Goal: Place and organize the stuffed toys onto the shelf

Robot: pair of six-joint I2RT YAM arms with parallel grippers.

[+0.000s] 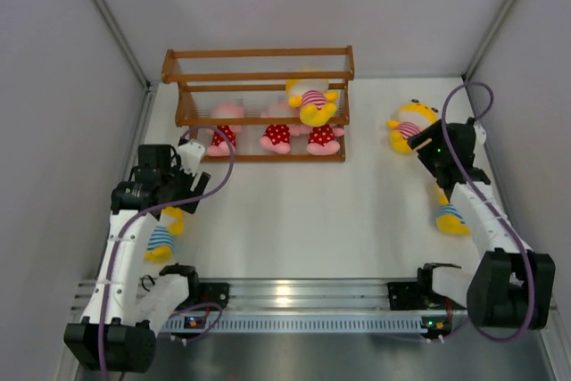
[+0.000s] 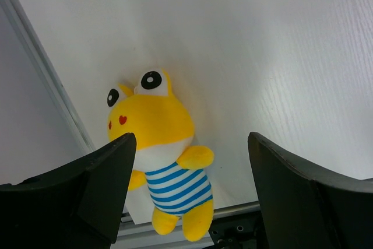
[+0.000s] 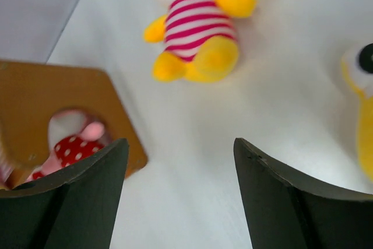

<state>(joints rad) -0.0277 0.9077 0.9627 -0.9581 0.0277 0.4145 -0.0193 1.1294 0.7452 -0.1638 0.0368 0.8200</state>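
Observation:
Since the pink-striped toy's feet point toward my open right gripper, I need to lower my right gripper and ease it outward over the toy's bottom yellow nub (image 1: 409,144) (image 3: 216,58) and close.
The brown wooden shelf (image 1: 259,78) stands at the back. Three pink toys in red dotted outfits (image 1: 277,136) sit on its bottom tier, and a yellow pink-striped toy (image 1: 311,103) sits on the tier above. Another yellow pink-striped toy (image 1: 407,125) lies right of the shelf and also shows in the right wrist view (image 3: 198,27). My right gripper (image 1: 426,147) (image 3: 180,144) is open and empty above the table beside it. A yellow blue-striped toy (image 1: 162,236) (image 2: 172,173) lies at the left. My left gripper (image 1: 183,186) (image 2: 190,141) hovers open above it. A second blue-striped toy (image 1: 451,216) lies under the right arm.
Grey walls close in the white table (image 1: 312,211) on the left, back and right. The shelf's side panel (image 3: 52,103) is close to my right gripper's left finger, with a pink toy (image 3: 76,147) seen through its hole. A metal rail (image 1: 303,292) runs along the near edge.

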